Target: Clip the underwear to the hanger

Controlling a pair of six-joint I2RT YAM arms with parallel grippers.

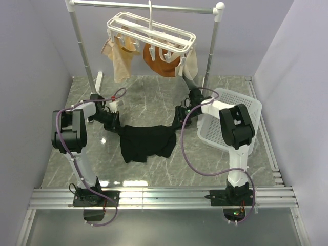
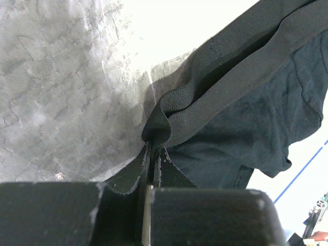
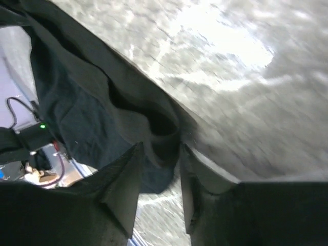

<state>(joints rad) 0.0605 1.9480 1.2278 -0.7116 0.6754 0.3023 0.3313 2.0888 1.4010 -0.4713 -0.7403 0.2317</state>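
My left gripper lifts its waistband end up next, then releases it while still above the marble tabletop, as the underwear's lower part lies rumpled.
The black underwear (image 1: 146, 143) lies spread between my two grippers, its lower part rumpled on the marble table. My left gripper (image 1: 114, 124) is shut on the left end of its waistband; in the left wrist view the jaws (image 2: 152, 151) pinch the folded band of the underwear (image 2: 246, 118). My right gripper (image 1: 178, 122) is at the right end. In the right wrist view its jaws (image 3: 160, 154) stand apart around a fold of the waistband of the underwear (image 3: 77, 102). The white hanger (image 1: 151, 32) hangs from the rail at the back, above both grippers.
A tan garment (image 1: 120, 56), an orange garment (image 1: 161, 64) and a beige one (image 1: 190, 64) are clipped under the hanger. The metal rail stand (image 1: 82, 46) crosses the back. A white laundry basket (image 1: 230, 120) sits beneath the right arm.
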